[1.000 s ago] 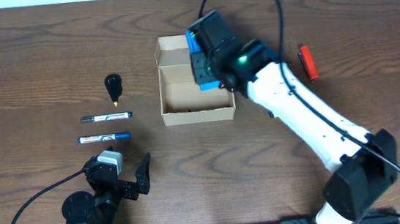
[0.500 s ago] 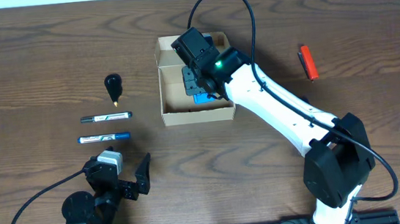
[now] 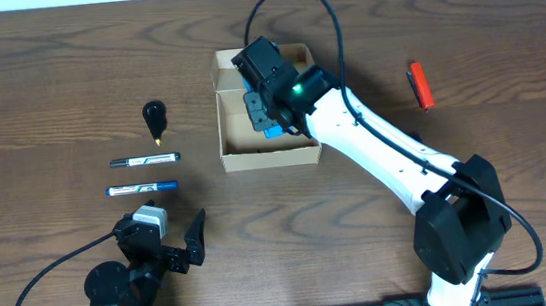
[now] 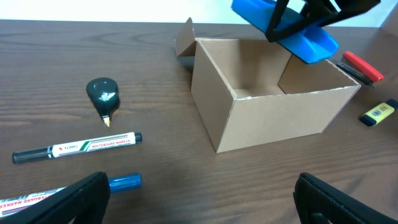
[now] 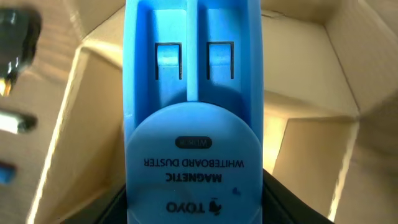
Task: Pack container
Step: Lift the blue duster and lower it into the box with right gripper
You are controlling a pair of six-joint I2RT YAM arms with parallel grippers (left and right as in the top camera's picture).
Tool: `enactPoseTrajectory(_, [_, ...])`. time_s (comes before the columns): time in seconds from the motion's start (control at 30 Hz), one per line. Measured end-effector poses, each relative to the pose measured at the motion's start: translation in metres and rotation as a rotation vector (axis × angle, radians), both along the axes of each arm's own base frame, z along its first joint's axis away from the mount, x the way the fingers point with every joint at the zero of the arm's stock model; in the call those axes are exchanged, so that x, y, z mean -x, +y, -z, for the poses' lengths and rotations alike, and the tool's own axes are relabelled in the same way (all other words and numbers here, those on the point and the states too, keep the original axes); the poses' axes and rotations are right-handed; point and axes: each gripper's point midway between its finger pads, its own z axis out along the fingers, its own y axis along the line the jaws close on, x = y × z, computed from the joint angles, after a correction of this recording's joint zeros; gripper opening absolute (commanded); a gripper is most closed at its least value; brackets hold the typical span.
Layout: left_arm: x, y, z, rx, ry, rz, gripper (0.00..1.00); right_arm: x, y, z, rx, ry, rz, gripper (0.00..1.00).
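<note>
Next, my right gripper turns the slanting duster in line with the near side of the open box, then carries the duster down inside.
The open tan cardboard box stands at the table's middle back and also shows in the left wrist view. My right gripper is over the box, shut on a blue whiteboard duster, which hangs over the box opening. My left gripper is open and empty at the near left, its fingers wide apart. A black-capped marker, a blue-capped marker and a small black cone-shaped item lie left of the box.
A red item lies right of the box, also seen in the left wrist view. A small yellow and black item lies beside it on the wood table. The box flap stands open at its far-left corner.
My right arm has swung left and down, carrying the blue duster a little left over the box's interior. In the last half second it barely moved. The left arm stayed still.
</note>
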Motion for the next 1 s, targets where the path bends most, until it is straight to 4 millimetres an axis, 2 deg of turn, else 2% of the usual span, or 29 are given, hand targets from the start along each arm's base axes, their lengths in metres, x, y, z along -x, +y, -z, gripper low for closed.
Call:
enactPoseTrajectory(0.23, [0.0, 0.0, 0.0, 0.0, 0.0, 0.0, 0.95, 0.022, 0.016, 0.006, 0.064, 0.029, -0.425, 0.33])
enactPoseTrajectory(0.4, [0.0, 0.0, 0.0, 0.0, 0.0, 0.0, 0.95, 0.035, 0.013, 0.01, 0.068, 0.062, -0.651, 0.33])
enactPoseTrajectory(0.63, [0.0, 0.0, 0.0, 0.0, 0.0, 0.0, 0.95, 0.036, -0.002, 0.012, 0.1, 0.057, -0.816, 0.32])
enactPoseTrajectory(0.77, [0.0, 0.0, 0.0, 0.0, 0.0, 0.0, 0.95, 0.035, -0.004, 0.01, 0.075, 0.038, -0.898, 0.36])
enactPoseTrajectory(0.87, [0.0, 0.0, 0.0, 0.0, 0.0, 0.0, 0.95, 0.034, -0.004, 0.009, 0.063, 0.022, -0.945, 0.31])
enactPoseTrajectory(1.0, [0.0, 0.0, 0.0, 0.0, 0.0, 0.0, 0.95, 0.035, -0.003, 0.008, 0.06, 0.001, -1.004, 0.33])
